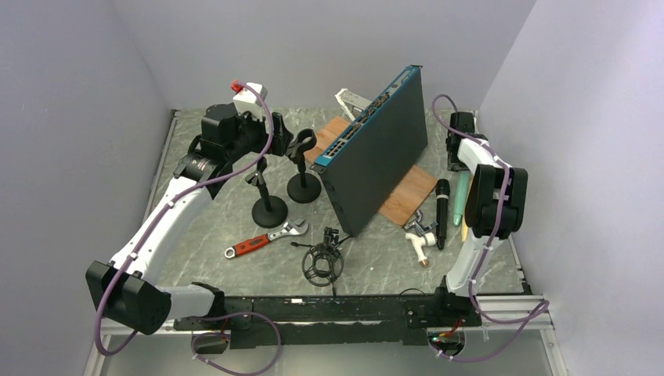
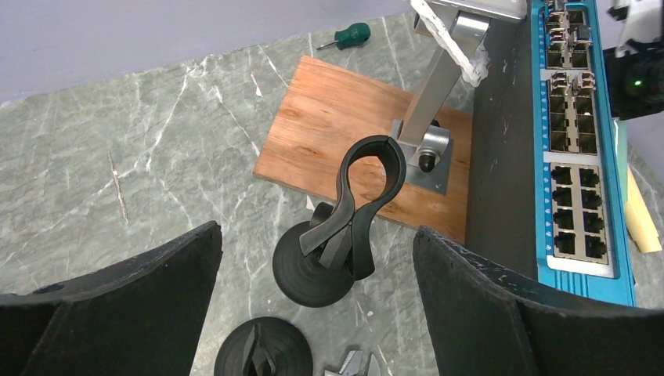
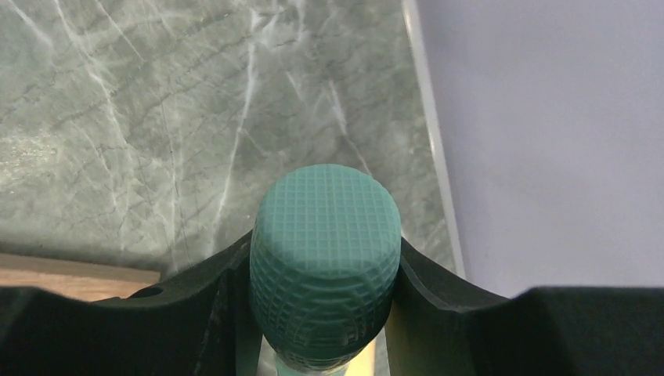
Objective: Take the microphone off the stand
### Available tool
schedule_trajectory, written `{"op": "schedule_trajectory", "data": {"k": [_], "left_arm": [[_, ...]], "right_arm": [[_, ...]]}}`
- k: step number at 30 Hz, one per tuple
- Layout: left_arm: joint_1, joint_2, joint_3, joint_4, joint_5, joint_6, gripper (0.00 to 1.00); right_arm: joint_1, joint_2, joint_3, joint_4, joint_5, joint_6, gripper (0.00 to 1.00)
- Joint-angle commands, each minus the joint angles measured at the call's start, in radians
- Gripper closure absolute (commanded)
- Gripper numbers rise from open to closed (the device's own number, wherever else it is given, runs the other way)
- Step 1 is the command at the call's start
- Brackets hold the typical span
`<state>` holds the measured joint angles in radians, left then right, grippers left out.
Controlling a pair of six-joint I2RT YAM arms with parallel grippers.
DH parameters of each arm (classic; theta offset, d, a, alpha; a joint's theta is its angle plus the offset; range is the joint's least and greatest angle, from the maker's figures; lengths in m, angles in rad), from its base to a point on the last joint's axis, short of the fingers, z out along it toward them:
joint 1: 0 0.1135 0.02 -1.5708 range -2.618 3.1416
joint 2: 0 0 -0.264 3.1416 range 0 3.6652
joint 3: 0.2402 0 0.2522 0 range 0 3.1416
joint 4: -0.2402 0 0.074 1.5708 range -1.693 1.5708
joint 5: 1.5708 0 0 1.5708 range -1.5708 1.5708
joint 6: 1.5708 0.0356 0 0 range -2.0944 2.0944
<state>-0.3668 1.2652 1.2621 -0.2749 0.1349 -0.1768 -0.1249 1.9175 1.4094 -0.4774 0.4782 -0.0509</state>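
Observation:
My right gripper will next lower the teal microphone (image 3: pixel 325 219) outward onto the clear, bare tabletop below and slightly outward of the gripper, and let go of it there.
A teal microphone (image 3: pixel 325 219) with a mesh head sits between my right gripper's (image 3: pixel 325 262) fingers, which press on both sides of the head. In the top view this gripper (image 1: pixel 460 153) is at the far right and the pale teal body (image 1: pixel 462 186) runs back toward the near edge. Two black stands are left of centre. The farther stand (image 1: pixel 304 182) has an empty clip (image 2: pixel 369 176) on top. My left gripper (image 2: pixel 317 233) is open and empty above it (image 1: pixel 276 129). The nearer stand (image 1: pixel 269 207) shows its base (image 2: pixel 262 352).
A tilted black and blue network switch (image 1: pixel 376 153) leans on a wooden board (image 1: pixel 407 196). A black microphone (image 1: pixel 442 211) and a metal faucet piece (image 1: pixel 421 236) lie right of it. A red-handled wrench (image 1: pixel 266 237) and a black shock mount (image 1: pixel 322 262) lie near the front.

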Motion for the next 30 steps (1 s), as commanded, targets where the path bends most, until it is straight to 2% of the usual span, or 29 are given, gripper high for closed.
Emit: {"op": "schedule_trajectory", "data": {"k": [1,13,25,30], "left_arm": [[0.003,-0.01,0.005,0.036,0.014,0.012,0.06],[0.004,0.003,0.008,0.033,0.022,0.009,0.06],[0.003,0.023,0.017,0.025,0.045,-0.005,0.06],[0.003,0.028,0.02,0.022,0.046,-0.002,0.06]], "right_arm": [[0.02,0.056,0.08,0.059,0.01,-0.035,0.97],[0.019,0.208,0.19,0.14,-0.048,-0.061,0.93],[0.015,0.426,0.456,0.083,-0.121,-0.051,0.85],[0.016,0.48,0.516,0.069,-0.126,-0.056,0.73]]}}
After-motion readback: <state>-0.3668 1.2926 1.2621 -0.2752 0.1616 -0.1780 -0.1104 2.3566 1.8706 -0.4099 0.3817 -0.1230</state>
